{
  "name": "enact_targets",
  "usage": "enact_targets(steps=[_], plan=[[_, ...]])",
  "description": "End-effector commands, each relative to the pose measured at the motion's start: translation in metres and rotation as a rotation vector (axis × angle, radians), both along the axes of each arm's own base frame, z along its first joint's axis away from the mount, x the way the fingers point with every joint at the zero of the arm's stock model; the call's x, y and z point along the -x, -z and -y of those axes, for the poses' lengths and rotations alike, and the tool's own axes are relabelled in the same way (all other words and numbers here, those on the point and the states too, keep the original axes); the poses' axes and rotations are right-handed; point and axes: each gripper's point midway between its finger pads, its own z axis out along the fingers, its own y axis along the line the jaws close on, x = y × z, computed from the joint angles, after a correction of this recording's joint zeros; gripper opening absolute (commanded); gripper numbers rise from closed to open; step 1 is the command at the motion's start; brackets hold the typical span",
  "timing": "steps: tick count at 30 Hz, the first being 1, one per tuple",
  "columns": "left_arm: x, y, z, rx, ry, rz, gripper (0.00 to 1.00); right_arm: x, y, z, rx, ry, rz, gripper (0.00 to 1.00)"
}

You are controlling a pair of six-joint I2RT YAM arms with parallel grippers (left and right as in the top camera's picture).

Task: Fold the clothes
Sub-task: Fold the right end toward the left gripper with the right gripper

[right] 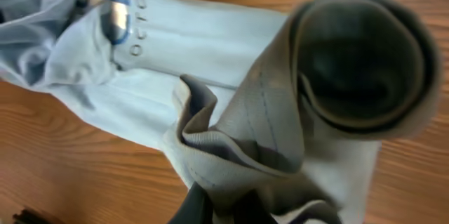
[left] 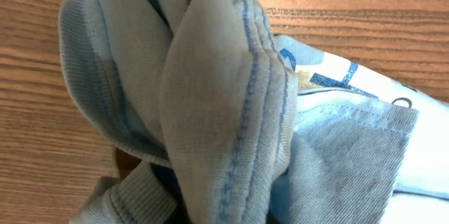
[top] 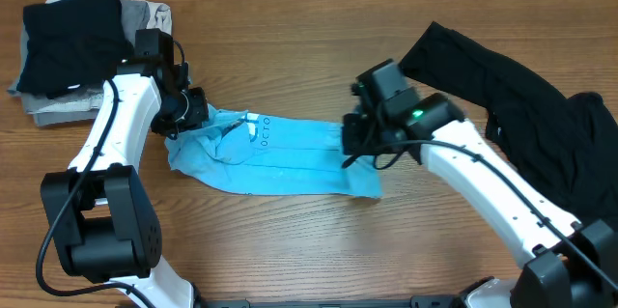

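I need to lift the shirt's held end next with my left gripper, to the right in the overhead view, over the shirt's middle (top: 282, 157), as the folded shirt still lies long.
The light blue T-shirt (top: 275, 156) lies folded into a long band across the middle of the wooden table, dark grey printed text showing near its left end. My left gripper (top: 189, 111) is shut on the shirt's left end; bunched hem and seam fabric (left: 224, 104) fills the left wrist view and hides the fingers. My right gripper (top: 354, 138) is shut on the shirt's right end; gathered, rolled fabric (right: 280, 133) wraps over the dark fingers in the right wrist view. A plain black garment (top: 521, 105) lies spread at the right, behind my right arm.
A stack of folded clothes, black on top (top: 70, 38) over grey (top: 58, 107), sits at the far left corner. Bare wooden table (top: 290, 240) lies in front of the shirt and behind it (top: 290, 47).
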Motion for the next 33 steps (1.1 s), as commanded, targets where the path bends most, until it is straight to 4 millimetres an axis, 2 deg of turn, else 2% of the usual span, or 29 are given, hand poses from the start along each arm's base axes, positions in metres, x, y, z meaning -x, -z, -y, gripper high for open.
enact_targets(steps=[1,8,16,17,18,20,21,22,24,27,31,33], plan=[[-0.008,-0.013,-0.001,-0.004,-0.014,0.045,0.04,-0.008,0.009,-0.018,-0.001,0.014,0.005,0.04],[-0.008,-0.013,-0.001,-0.004,-0.014,0.047,0.04,-0.009,0.03,-0.068,-0.08,-0.073,0.012,0.04],[-0.009,-0.013,-0.001,-0.004,-0.014,0.049,0.04,-0.016,0.023,-0.098,-0.164,-0.057,0.058,0.05],[-0.009,-0.013,-0.001,-0.004,-0.014,0.05,0.04,-0.017,0.021,-0.101,-0.175,-0.056,0.065,0.12],[-0.009,-0.013,-0.001,-0.004,-0.014,0.05,0.04,-0.017,0.019,-0.104,-0.184,-0.059,0.073,0.27],[-0.009,-0.013,-0.001,-0.005,-0.014,0.05,0.04,-0.017,0.017,-0.109,-0.195,-0.07,0.084,0.67],[-0.009,-0.013,-0.001,-0.005,-0.014,0.05,0.04,-0.015,0.015,-0.111,-0.206,-0.082,0.078,0.78],[-0.009,-0.013,-0.001,-0.005,-0.014,0.049,0.04,-0.012,0.013,-0.112,-0.213,-0.094,0.063,0.84],[-0.009,-0.014,-0.002,-0.005,-0.015,0.05,0.04,-0.014,0.005,-0.106,-0.206,-0.081,0.04,0.91],[-0.009,-0.023,-0.002,-0.004,-0.015,0.046,0.04,-0.023,-0.019,-0.083,-0.185,-0.051,0.043,0.97],[-0.011,-0.051,0.0,-0.005,-0.005,0.046,0.04,-0.044,-0.06,-0.028,-0.163,0.043,0.075,1.0],[-0.011,-0.064,0.005,-0.005,0.006,0.047,0.04,-0.053,-0.073,0.001,-0.153,0.093,0.091,1.0]])
